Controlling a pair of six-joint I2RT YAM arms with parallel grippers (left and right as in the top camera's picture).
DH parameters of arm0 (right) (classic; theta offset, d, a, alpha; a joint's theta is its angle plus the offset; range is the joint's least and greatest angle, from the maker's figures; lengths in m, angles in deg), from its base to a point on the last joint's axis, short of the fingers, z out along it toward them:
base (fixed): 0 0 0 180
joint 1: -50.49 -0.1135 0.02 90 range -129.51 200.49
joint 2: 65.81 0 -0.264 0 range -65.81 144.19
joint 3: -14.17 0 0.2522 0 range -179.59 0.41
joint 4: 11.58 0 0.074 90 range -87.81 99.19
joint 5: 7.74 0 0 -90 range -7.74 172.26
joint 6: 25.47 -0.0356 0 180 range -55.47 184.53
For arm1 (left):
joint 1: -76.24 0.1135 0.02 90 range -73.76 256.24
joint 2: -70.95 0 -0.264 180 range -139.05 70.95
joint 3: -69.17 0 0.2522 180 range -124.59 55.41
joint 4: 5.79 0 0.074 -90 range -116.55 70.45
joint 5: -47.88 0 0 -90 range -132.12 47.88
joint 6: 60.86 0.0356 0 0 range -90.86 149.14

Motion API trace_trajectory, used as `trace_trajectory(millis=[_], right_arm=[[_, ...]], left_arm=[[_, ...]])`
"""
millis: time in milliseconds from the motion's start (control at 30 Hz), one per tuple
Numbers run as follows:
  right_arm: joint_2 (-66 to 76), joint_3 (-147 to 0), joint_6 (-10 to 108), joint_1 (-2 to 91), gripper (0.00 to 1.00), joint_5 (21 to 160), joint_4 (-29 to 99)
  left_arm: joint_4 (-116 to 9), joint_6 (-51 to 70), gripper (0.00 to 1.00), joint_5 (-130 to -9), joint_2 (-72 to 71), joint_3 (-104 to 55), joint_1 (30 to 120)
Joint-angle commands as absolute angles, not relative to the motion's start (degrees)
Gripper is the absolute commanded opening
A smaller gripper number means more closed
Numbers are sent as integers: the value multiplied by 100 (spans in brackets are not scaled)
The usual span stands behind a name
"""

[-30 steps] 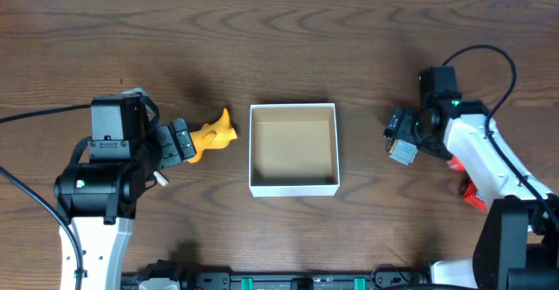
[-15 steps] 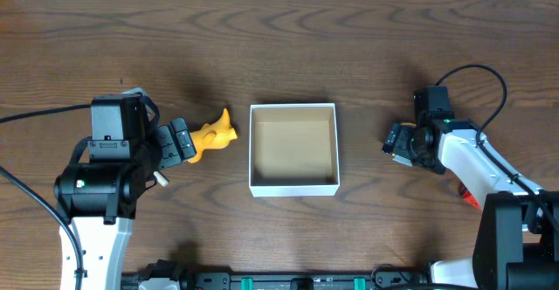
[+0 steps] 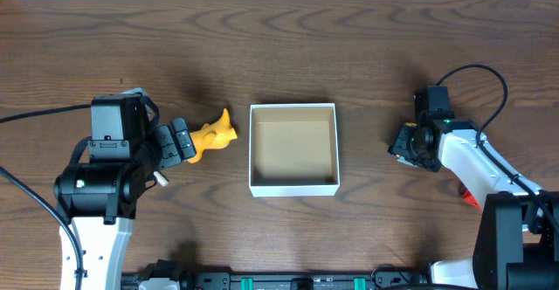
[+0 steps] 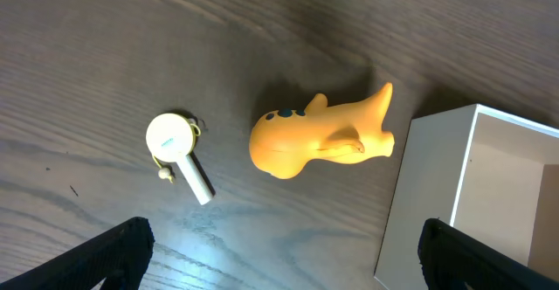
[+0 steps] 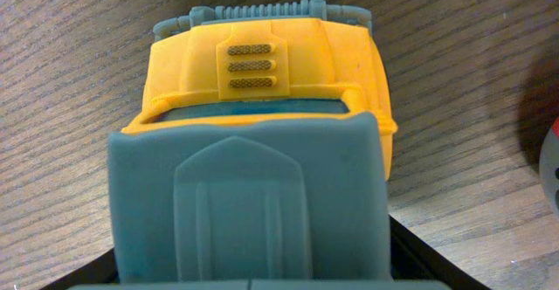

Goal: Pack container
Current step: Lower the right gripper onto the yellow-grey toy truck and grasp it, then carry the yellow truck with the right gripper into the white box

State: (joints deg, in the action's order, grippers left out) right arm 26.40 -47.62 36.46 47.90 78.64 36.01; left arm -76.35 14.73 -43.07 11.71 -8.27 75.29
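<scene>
I will lift the truck [image 5: 262,107] over the side of the container next, then lower it and let it go, because the inside of the container is to the left of my right gripper in the overhead view.
The container [image 3: 293,186], a white-walled square box with a tan inside, stands open at the table's middle; its wall also shows in the left wrist view [image 4: 428,194]. A yellow toy animal [image 3: 215,135] lies on its side just left of the box and shows in the left wrist view [image 4: 319,137]. My left gripper [image 3: 179,141] is open, its fingers [image 4: 279,255] wide apart short of the toy. My right gripper [image 3: 406,141], to the right of the box, is shut on a yellow and grey toy truck [image 5: 262,107] just above the table.
A small white knob with a peg [image 4: 177,150] lies on the wood left of the yellow toy. A red object [image 3: 472,198] lies by the right arm near the front right. The table is dark wood.
My right gripper has come down and closed on the truck, which now shows less from above. The left arm, the yellow toy and the box have not moved.
</scene>
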Motion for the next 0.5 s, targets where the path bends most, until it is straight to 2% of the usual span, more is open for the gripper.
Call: trace_trajectory(millis=[0,133,267,467], right_arm=[[2657,-4725,3628,4822,57,7821,3603],[2655,-4729,3628,4822,52,7823,3605],[2614,-4906,3753,4816,51,7867,3905],[2141,-5759,4271,4674,38,7908,4613]], left_arm=[[-7652,1442,98,-4301,1184,-938,7542],[-7652,1444,98,-4301,1184,-938,7542],[-7652,1442,98,-4301,1184,-938,7542],[-7652,1444,98,-4299,1184,-938,7542]])
